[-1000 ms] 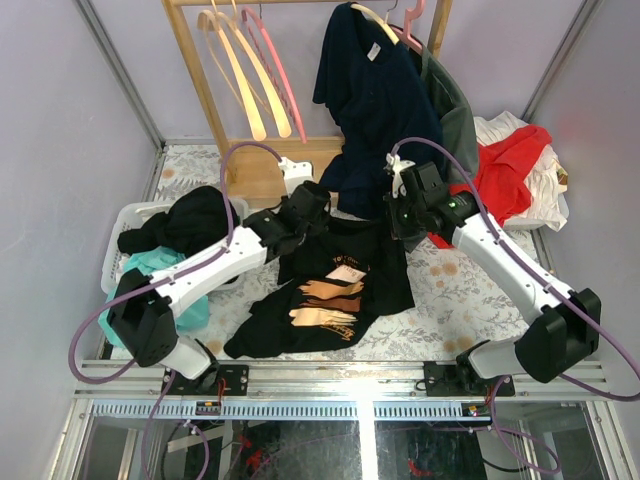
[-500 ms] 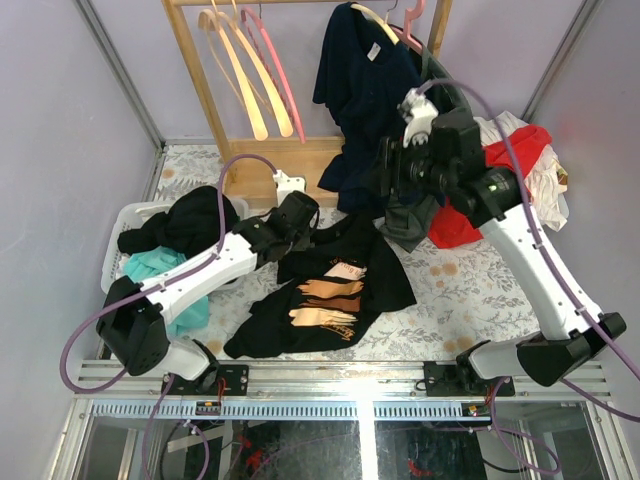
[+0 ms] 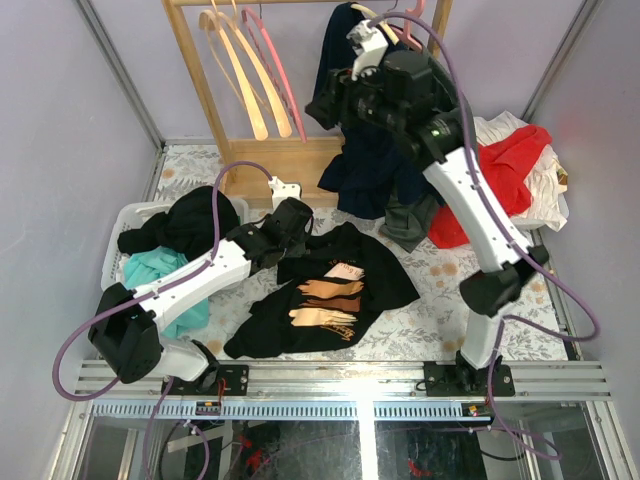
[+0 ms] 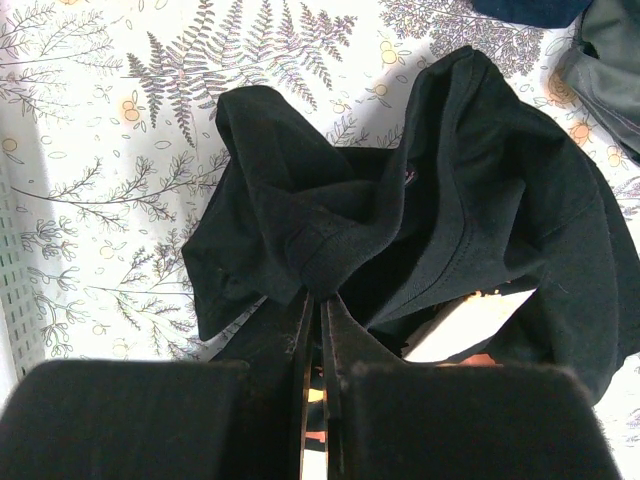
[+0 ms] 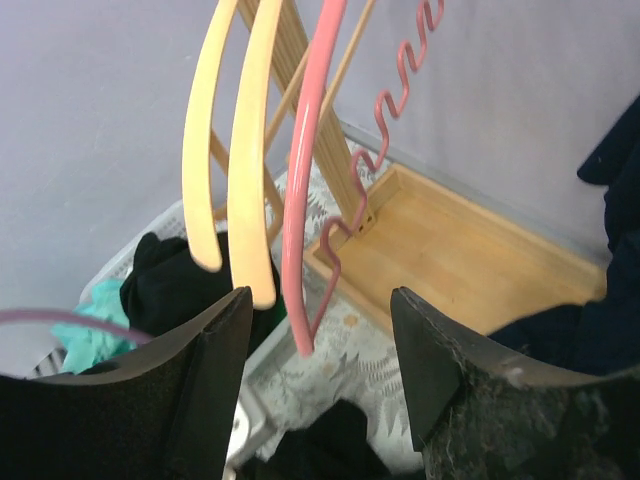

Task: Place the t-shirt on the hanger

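Note:
I need to move my right gripper across onto the near arm of the pink hanger [image 5: 305, 200] and close it, because that arm hangs to the gripper's left in the top view.
The black t-shirt [image 3: 330, 290] with a tan print lies crumpled on the patterned table. My left gripper [image 3: 290, 222] is low over its upper left part. In the left wrist view that gripper [image 4: 318, 298] is shut on a bunched fold of the t-shirt [image 4: 450, 220]. The pink hanger [image 3: 270, 70] with a wavy lower bar hangs on the wooden rack at the back. My right gripper [image 3: 328, 105] is raised high, to the right of it. Its wrist view shows the right gripper [image 5: 320, 295] open and empty, with the pink hanger [image 5: 305, 200] straight ahead beyond the fingertips.
Two cream hangers [image 3: 230, 70] hang just left of the pink one. A navy t-shirt [image 3: 370, 150] hangs behind the right arm, with a grey garment [image 3: 415, 220] below it and a red garment [image 3: 505, 175] to the right. A white basket [image 3: 125, 225] of clothes stands at the left.
My right gripper has opened and swung up and to the left, from the table beside the t-shirt to the height of the hangers. The left gripper stays shut on the t-shirt, shifted slightly.

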Available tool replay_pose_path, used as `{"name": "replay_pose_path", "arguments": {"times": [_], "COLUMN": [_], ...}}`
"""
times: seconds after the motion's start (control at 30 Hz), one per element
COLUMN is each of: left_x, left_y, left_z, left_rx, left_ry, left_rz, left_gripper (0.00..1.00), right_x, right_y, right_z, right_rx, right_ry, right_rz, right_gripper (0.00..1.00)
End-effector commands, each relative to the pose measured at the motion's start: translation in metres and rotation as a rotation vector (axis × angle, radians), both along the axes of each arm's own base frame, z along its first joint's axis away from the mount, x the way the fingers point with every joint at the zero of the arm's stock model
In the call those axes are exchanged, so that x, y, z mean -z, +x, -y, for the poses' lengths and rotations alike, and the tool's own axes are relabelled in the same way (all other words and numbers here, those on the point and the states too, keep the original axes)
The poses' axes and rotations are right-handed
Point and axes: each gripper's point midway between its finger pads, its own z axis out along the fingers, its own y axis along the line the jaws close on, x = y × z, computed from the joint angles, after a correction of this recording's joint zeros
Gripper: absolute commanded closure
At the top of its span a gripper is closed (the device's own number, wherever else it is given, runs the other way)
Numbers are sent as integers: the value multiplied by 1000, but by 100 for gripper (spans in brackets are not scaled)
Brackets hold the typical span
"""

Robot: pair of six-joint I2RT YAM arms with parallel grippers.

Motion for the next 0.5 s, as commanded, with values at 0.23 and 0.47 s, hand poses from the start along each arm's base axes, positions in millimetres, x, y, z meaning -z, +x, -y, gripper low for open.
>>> {"name": "replay_pose_path", "arguments": {"times": [0.23, 0.47], "left_x": [-21, -21], "left_y": [10, 11], "left_z": [7, 8], "left_rx": [20, 24], "left_ry": [-27, -20], "left_rz": [60, 60], "left_gripper": [99, 99], "right_x": [-44, -33], "right_y": [30, 45], "right_z": [-30, -39], "right_rx": [40, 50], "right_ry": [49, 55], "right_rz": [181, 178], "right_gripper": [34, 35]}}
